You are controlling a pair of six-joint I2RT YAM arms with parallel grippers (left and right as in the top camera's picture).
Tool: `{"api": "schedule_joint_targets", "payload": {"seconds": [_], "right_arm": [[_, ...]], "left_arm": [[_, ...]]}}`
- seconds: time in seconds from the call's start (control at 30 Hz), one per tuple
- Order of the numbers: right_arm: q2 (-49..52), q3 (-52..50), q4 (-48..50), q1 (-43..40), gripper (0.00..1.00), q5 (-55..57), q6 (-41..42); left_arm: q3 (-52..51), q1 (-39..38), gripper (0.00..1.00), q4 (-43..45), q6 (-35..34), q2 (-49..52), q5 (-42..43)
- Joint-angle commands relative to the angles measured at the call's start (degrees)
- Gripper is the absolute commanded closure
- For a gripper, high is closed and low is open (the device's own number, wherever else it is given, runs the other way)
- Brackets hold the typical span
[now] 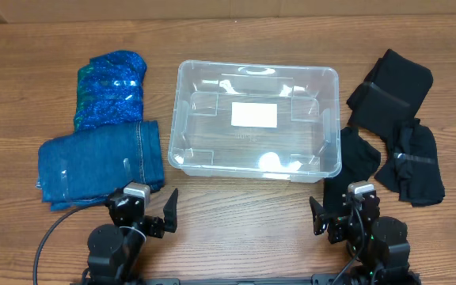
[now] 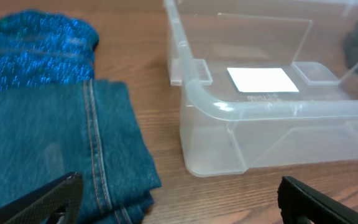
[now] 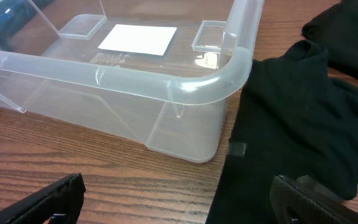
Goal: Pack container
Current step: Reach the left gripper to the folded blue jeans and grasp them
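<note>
Next, my left gripper swings to its left in the overhead view to the jeans' edge farthest from the container, turning in from bare wood.
The clear plastic container stands empty in the middle of the table, a white label on its base. It also shows in the left wrist view and in the right wrist view. Folded blue jeans and a shiny blue garment lie left of it. Several black garments lie right of it. My left gripper is open and empty near the front edge, beside the jeans. My right gripper is open and empty, at the edge of a black garment.
The wooden table has bare wood between the container and both grippers. A black cable curls at the front left, attached to the left gripper.
</note>
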Motion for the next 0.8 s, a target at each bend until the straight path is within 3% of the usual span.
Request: {"api": "schedule_joint_targets", "payload": {"seconds": [0.0, 0.13, 0.27, 0.33, 0.37, 0.4, 0.53, 0.63, 0.77], "right_arm": [[-0.57, -1.01, 0.02, -0.15, 0.00, -0.50, 0.22], [-0.57, -1.01, 0.02, -0.15, 0.00, -0.50, 0.22], [-0.57, -1.01, 0.02, -0.15, 0.00, -0.50, 0.22], [-0.57, -1.01, 0.02, -0.15, 0.00, -0.50, 0.22], [-0.57, -1.01, 0.02, -0.15, 0.00, -0.50, 0.22], [-0.57, -1.01, 0.02, -0.15, 0.00, -0.50, 0.22], [-0.57, -1.01, 0.02, -0.15, 0.00, -0.50, 0.22], [-0.57, -1.01, 0.00, -0.15, 0.00, -0.50, 0.22], [-0.57, -1.01, 0.02, -0.15, 0.00, -0.50, 0.22]], "left_arm": [[12.57, 0.33, 0.00, -2.14, -6.71, 11.19, -6.32], [37.81, 0.24, 0.00, -8.13, -5.42, 38.88, -3.72], [51.67, 0.83, 0.00, -16.85, -6.03, 53.55, -5.55], [60.57, 7.37, 0.00, -26.82, -13.88, 60.87, -12.33], [64.35, 13.60, 0.00, -30.91, -14.05, 63.76, -11.04], [67.98, 25.92, 0.00, -34.77, -13.46, 67.58, -6.86], [68.30, 50.53, 0.00, -35.85, -7.58, 76.96, 2.54], [68.30, 56.94, 0.00, -33.35, -1.42, 87.80, 7.54], [68.37, 56.89, 0.00, -30.01, 10.60, 103.32, 16.83]]}}
